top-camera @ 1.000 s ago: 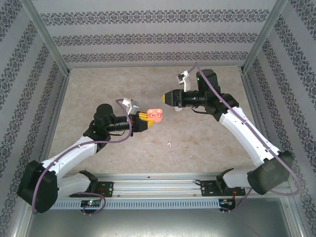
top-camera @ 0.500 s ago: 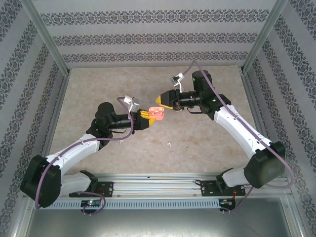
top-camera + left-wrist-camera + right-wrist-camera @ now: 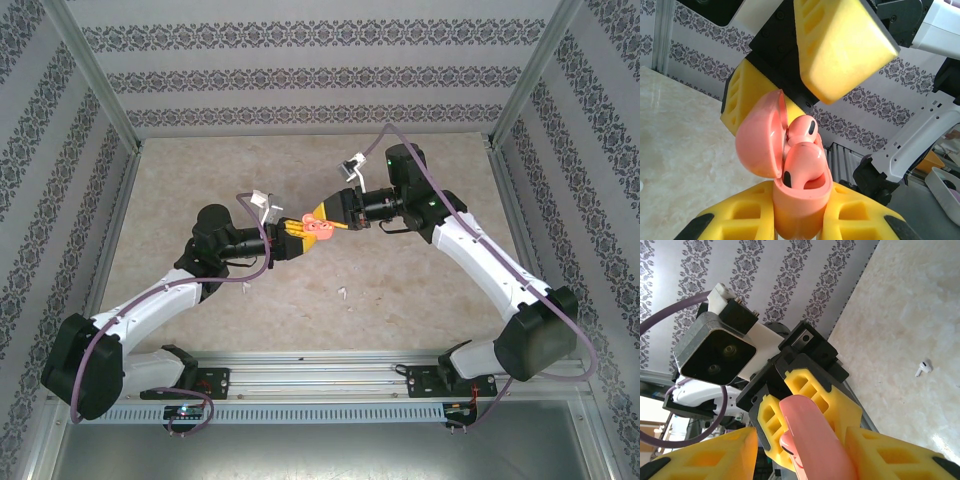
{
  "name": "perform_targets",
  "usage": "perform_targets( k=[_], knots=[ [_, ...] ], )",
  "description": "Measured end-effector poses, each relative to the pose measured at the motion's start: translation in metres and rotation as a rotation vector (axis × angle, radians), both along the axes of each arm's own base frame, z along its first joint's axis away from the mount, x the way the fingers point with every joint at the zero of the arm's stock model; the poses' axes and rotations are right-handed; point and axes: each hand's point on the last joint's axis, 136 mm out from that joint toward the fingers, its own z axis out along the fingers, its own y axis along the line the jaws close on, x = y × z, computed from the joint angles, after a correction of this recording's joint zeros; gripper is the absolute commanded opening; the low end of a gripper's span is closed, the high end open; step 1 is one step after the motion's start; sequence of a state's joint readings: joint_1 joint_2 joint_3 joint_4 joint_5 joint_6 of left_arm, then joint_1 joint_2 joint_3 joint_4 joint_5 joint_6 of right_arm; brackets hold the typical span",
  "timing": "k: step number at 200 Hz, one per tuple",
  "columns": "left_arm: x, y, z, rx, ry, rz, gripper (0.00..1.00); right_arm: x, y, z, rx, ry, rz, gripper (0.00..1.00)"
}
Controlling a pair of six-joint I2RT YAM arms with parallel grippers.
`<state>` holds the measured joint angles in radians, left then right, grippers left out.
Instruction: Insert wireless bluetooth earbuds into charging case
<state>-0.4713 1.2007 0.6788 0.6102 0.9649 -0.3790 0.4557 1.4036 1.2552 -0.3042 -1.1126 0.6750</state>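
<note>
My left gripper draws away from my right gripper next and lowers the case [image 3: 317, 228] onto the clear tabletop below to release, since both earbuds are seated.
A salmon-pink charging case [image 3: 802, 200] is held upright above the table, my left gripper [image 3: 802, 222] shut on its lower body. Its lid [image 3: 760, 135] is hinged open to the left. Two pink earbuds [image 3: 802, 162] sit in the case's wells, heads showing. In the top view the case [image 3: 317, 228] hangs mid-table between both grippers. My right gripper [image 3: 805, 460] is open, its yellow fingers [image 3: 890, 450] standing either side of the lid [image 3: 815, 435] with a gap only on the left side in the right wrist view. A white earbud [image 3: 342, 293] lies loose on the table, seen in the right wrist view as a white earbud [image 3: 924, 367].
The beige marble-look table [image 3: 200, 180] is walled by patterned panels and metal posts on three sides. The arm bases sit on a rail [image 3: 320, 375] at the near edge.
The right gripper has swung left and closed in on the held case, its jaws now straddling the open lid. The left gripper has edged up and right with the case.
</note>
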Motion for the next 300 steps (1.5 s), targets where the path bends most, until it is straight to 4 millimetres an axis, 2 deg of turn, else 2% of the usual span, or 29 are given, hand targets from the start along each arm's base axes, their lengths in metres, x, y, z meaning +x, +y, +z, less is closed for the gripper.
perform_targets(
  k=[88, 136, 158, 182, 207, 221, 243, 275, 300],
  knots=[
    [-0.005, -0.002, 0.002, 0.009, 0.043, -0.004, 0.00, -0.012, -0.008, 0.013, -0.012, -0.198, 0.028, 0.49],
    [0.006, 0.004, -0.018, 0.063, 0.142, 0.077, 0.00, -0.037, -0.024, 0.051, 0.006, -0.418, 0.022, 0.52],
    [0.009, 0.005, -0.022, 0.075, 0.159, 0.098, 0.00, -0.030, -0.032, 0.051, -0.060, -0.480, -0.053, 0.53],
    [0.015, 0.009, -0.031, 0.099, 0.191, 0.139, 0.00, -0.007, -0.045, 0.029, -0.205, -0.476, -0.176, 0.57],
    [0.029, 0.021, -0.045, 0.146, 0.253, 0.225, 0.00, 0.024, -0.068, -0.002, -0.367, -0.410, -0.316, 0.58],
    [0.045, 0.033, -0.050, 0.160, 0.288, 0.286, 0.00, 0.041, -0.084, -0.024, -0.454, -0.343, -0.384, 0.58],
    [0.082, 0.058, -0.063, 0.166, 0.368, 0.404, 0.00, 0.064, -0.106, -0.069, -0.586, -0.216, -0.455, 0.58],
    [0.128, 0.090, -0.108, 0.200, 0.537, 0.527, 0.00, 0.081, -0.125, -0.134, -0.760, -0.064, -0.481, 0.60],
    [0.154, 0.103, -0.147, 0.238, 0.651, 0.572, 0.01, 0.091, -0.132, -0.176, -0.867, 0.024, -0.469, 0.62]
  ],
)
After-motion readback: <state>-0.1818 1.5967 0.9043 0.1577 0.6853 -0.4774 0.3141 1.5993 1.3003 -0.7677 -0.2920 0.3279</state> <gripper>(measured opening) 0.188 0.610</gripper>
